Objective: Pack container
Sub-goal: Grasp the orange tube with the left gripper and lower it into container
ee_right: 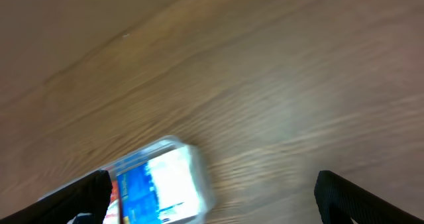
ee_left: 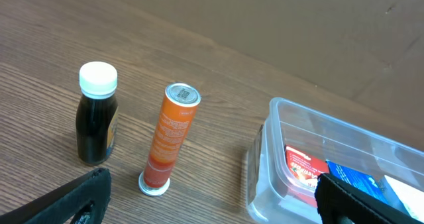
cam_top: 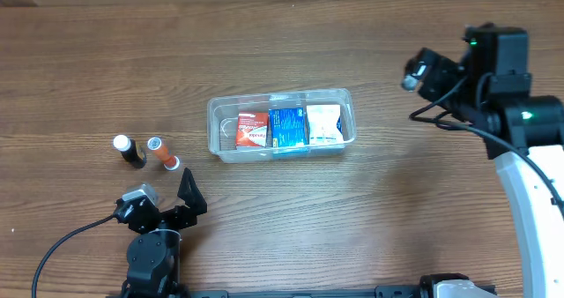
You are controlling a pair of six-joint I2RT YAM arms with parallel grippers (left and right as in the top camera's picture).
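Observation:
My left gripper lifts outward next and lowers over the tube's upper end (ee_left: 179, 105), clear of the bottle (ee_left: 97, 114), as the orange tube stands outward of it.
The clear plastic container (cam_top: 222, 148) lies in the middle of the table. It holds a red packet (cam_top: 252, 129), a blue packet (cam_top: 287, 127) and a white packet (cam_top: 323, 122) side by side. A dark bottle with a white cap (cam_top: 129, 150) and an orange tube (cam_top: 162, 152) stand left of it; the left wrist view shows the bottle (ee_left: 97, 114), the tube (ee_left: 171, 139) and the container's corner (ee_left: 265, 158). My left gripper (cam_top: 189, 195) is open and empty below the tube. My right gripper (cam_top: 421, 71) is open and empty, far right of the container (ee_right: 199, 174).
A wall or board (ee_left: 298, 25) rises behind the table's far edge. The right arm's white link (cam_top: 529, 201) runs down the right side. A black cable (cam_top: 62, 245) trails from the left arm's gripper.

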